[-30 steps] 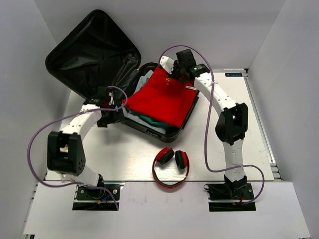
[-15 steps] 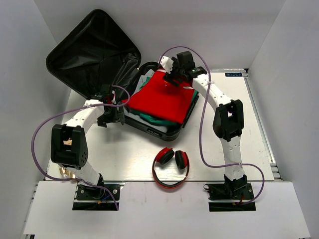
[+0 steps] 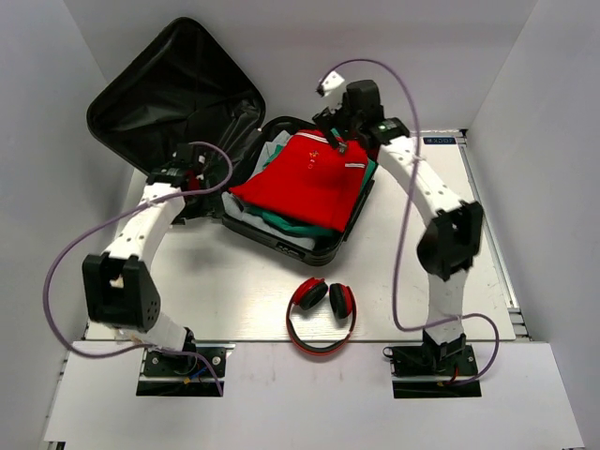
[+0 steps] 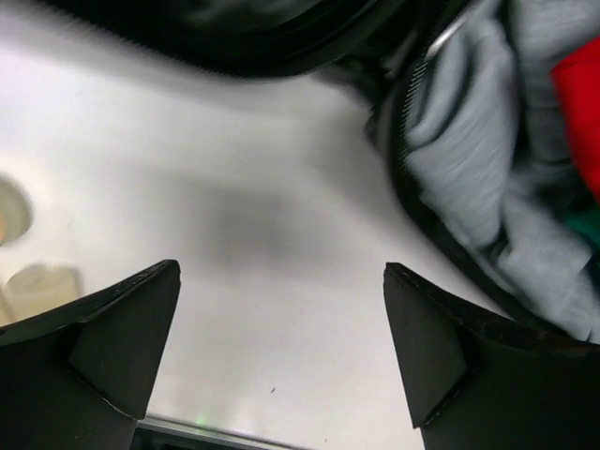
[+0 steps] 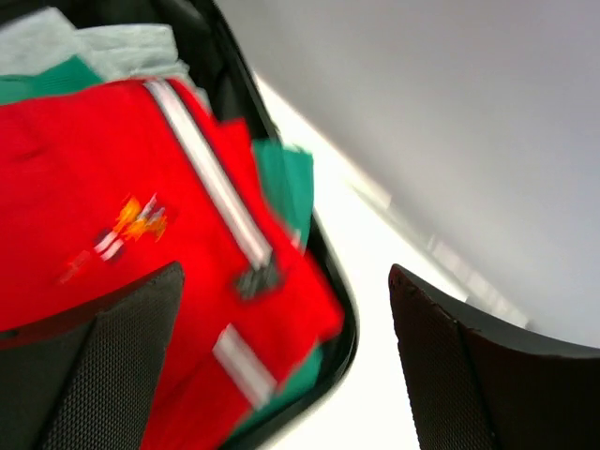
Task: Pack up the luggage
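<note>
I will next move my right gripper back past the luggage (image 3: 281, 246) and down onto the headphones' right side (image 3: 352, 308) in the top view, because the headphones lie below it, closer to my base.
The luggage (image 3: 281, 246) lies open on the table, its lid (image 3: 173, 94) leaning back at the far left. A red shirt (image 3: 305, 178) with white stripes lies on top of green and grey clothes inside it. My right gripper (image 3: 342, 139) hovers open above the luggage's far right corner and holds nothing. The right wrist view shows the red shirt (image 5: 112, 225), a green garment (image 5: 291, 178) and the black rim (image 5: 342, 309) below my right gripper (image 5: 286, 356). My left gripper (image 3: 192, 187) stands open over bare table by the luggage's left side. In its wrist view my left gripper (image 4: 281, 347) is empty, with grey cloth (image 4: 469, 159) to the right.
Red headphones (image 3: 322, 309) lie on the table in front of the luggage, between the two arm bases. White walls enclose the table on the left, back and right. Purple cables loop off both arms.
My right gripper has opened, let go of the red shirt and risen toward the far corner. The shirt now lies on the clothes. My left gripper has drawn back left from the luggage.
</note>
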You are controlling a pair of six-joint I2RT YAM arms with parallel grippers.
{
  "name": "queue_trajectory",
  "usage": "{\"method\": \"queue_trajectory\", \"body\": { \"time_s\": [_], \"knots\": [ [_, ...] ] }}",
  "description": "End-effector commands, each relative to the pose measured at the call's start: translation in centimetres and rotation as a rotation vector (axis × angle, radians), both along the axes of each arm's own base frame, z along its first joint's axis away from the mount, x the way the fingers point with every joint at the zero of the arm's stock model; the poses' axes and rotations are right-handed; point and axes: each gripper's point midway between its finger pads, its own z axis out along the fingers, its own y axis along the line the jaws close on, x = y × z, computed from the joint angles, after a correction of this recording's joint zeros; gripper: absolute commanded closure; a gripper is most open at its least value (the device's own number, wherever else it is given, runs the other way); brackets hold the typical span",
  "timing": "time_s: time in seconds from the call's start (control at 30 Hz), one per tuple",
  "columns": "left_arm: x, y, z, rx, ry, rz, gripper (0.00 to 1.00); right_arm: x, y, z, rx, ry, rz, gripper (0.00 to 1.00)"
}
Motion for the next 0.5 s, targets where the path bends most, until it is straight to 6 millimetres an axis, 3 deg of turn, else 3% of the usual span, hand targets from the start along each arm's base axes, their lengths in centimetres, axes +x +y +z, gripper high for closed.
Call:
{"method": "queue_trajectory", "body": {
  "time_s": [0.0, 0.03, 0.07, 0.1, 0.13, 0.17, 0.2, 0.23, 0.27, 0.37, 0.4, 0.43, 0.47],
  "knots": [
    [-3.5, 2.4, 2.4, 0.040, 0.001, 0.102, 0.00, -6.1, -2.3, 3.2, 0.183, 0.136, -0.167, 0.10],
    [-4.1, 2.3, 3.4, 0.027, -0.044, 0.099, 0.00, -7.8, -3.2, 4.3, 0.211, 0.150, -0.190, 0.10],
    [-5.0, 2.3, 2.3, 0.021, -0.019, 0.092, 0.00, -10.2, -4.3, 1.7, 0.251, 0.245, -0.265, 0.10],
    [-6.0, 1.4, 1.4, -0.012, 0.005, 0.062, 0.00, -11.4, -5.0, 1.0, 0.253, 0.273, -0.292, 0.10],
    [-6.2, 1.3, 2.3, -0.016, -0.047, 0.050, 0.00, -13.4, -6.6, 3.7, 0.292, 0.225, -0.318, 0.10],
    [-7.0, 1.4, 1.6, -0.005, -0.032, 0.048, 0.00, -15.3, -7.2, -0.9, 0.275, 0.337, -0.377, 0.10],
    [-7.7, 1.5, 1.1, 0.014, -0.021, 0.049, 0.00, -16.6, -7.9, -1.9, 0.266, 0.365, -0.395, 0.10],
    [-8.6, 1.8, 1.2, 0.016, -0.018, 0.079, 0.00, -18.3, -8.5, -0.3, 0.310, 0.344, -0.389, 0.10],
    [-9.0, 2.4, 1.2, 0.041, -0.014, 0.103, 0.00, -20.2, -9.2, -4.4, 0.297, 0.442, -0.441, 0.10],
    [-11.4, 3.5, 1.0, 0.088, 0.055, 0.165, 0.00, -23.5, -10.2, -6.9, 0.285, 0.511, -0.454, 0.10],
    [-11.4, 3.5, 1.3, 0.082, 0.034, 0.169, 0.00, -24.4, -10.8, -7.2, 0.275, 0.525, -0.473, 0.10],
    [-11.6, 2.9, 0.4, 0.069, 0.043, 0.139, 0.00, -25.7, -12.1, -8.6, 0.240, 0.556, -0.530, 0.10],
    [-11.9, 2.6, 0.2, 0.064, 0.050, 0.121, 0.00, -26.6, -12.3, -8.4, 0.251, 0.571, -0.551, 0.10]
  ]
}}
